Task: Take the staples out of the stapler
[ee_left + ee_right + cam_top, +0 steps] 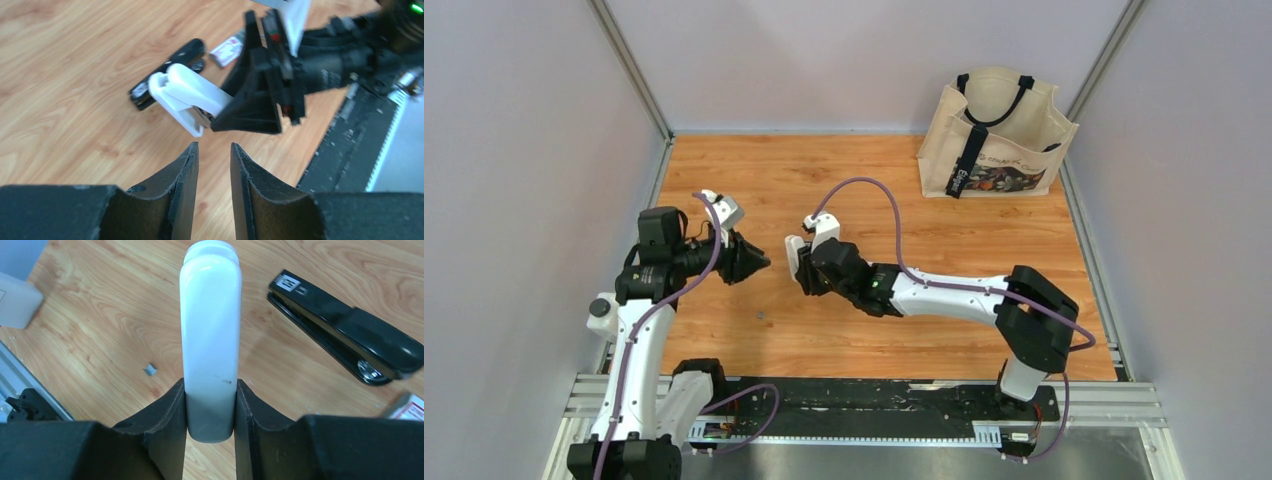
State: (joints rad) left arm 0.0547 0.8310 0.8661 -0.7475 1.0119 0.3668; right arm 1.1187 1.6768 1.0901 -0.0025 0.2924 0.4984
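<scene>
My right gripper brings the stapler over to the left in the top view next, then lowers and releases it on clear wood by the strip [759, 288] [162, 312], below the gripper.
My right gripper [210, 386] is shut on the rear end of a white stapler [211, 330] and holds it above the table, pointing away from the wrist. In the top view the stapler [794, 252] sits between both grippers. My left gripper [214, 150] is open with a narrow gap and empty, its tips just short of the white stapler's front end [185, 95]. In the top view it [757, 265] faces the right gripper [809, 272]. One tiny grey strip of staples [150, 369] lies on the wood left of the stapler.
A black stapler [345, 335] lies on the table under the right arm, also in the left wrist view [167, 72]. A small pink-and-white box [227, 50] lies next to it. A beige tote bag [999, 135] stands at the back right. The black rail [874, 400] runs along the near edge.
</scene>
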